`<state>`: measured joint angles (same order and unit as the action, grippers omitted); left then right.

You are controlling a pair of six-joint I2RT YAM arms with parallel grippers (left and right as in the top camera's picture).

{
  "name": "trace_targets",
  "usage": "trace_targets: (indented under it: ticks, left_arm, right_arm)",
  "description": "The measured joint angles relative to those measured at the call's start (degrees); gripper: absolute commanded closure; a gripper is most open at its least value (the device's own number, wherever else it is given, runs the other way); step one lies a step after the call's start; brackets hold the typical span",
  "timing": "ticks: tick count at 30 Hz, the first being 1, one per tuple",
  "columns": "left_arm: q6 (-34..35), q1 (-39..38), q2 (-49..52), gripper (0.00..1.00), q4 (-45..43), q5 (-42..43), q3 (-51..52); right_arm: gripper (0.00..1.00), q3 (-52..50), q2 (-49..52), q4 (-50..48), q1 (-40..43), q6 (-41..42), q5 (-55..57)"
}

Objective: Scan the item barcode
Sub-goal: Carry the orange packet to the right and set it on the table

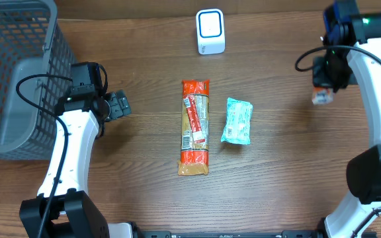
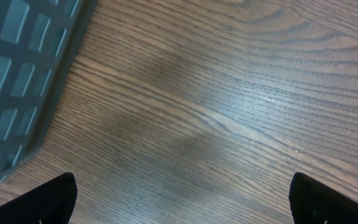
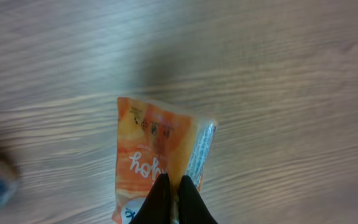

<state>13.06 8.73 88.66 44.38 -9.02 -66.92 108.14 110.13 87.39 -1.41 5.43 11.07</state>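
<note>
I will lower my right gripper and release the small orange packet on the clear, bare wood below it.
A small orange packet (image 3: 157, 146) with white lettering hangs above the table, and my right gripper (image 3: 174, 182) is shut on its edge. In the overhead view that packet (image 1: 321, 98) hangs under the right gripper (image 1: 325, 84) at the table's right side, well to the right of the white barcode scanner (image 1: 210, 31) at the back middle. No barcode shows on the packet. My left gripper (image 1: 116, 106) is open beside the basket, its fingertips (image 2: 50, 200) wide apart over bare wood with nothing between them.
A grey mesh basket (image 1: 13, 78) fills the left side, its wall (image 2: 17, 81) close to the left gripper. A long orange package (image 1: 194, 127) and a teal packet (image 1: 237, 121) lie side by side at the table's middle.
</note>
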Motion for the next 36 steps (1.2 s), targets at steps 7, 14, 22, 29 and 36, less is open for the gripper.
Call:
trace_targets:
  ticks: [7, 14, 22, 29, 36]
  left_arm:
    - [0.00, 0.00, 0.00, 0.00, 0.02, -0.02, 0.00]
    - [0.00, 0.00, 0.00, 0.00, -0.02, 0.00, 0.00]
    - [0.00, 0.00, 0.00, 0.00, -0.02, 0.00, 0.00]
    - [0.00, 0.00, 0.00, 0.00, 0.00, 0.00, 0.00]
    - [0.00, 0.00, 0.00, 0.00, 0.00, 0.00, 0.00]
  right_arm:
    - [0.96, -15.15, 0.04, -12.61, 4.50, 0.20, -0.52]
    - [0.96, -24.81, 0.09, -23.69, 5.77, 0.31, -0.55]
    - [0.65, -29.46, 0.11, -27.85, 5.79, 0.70, -0.33]
    - [0.58, -29.51, 0.11, -28.48, 5.81, 0.52, -0.48]
    - [0.59, -28.70, 0.09, -23.52, 5.77, 0.52, -11.80]
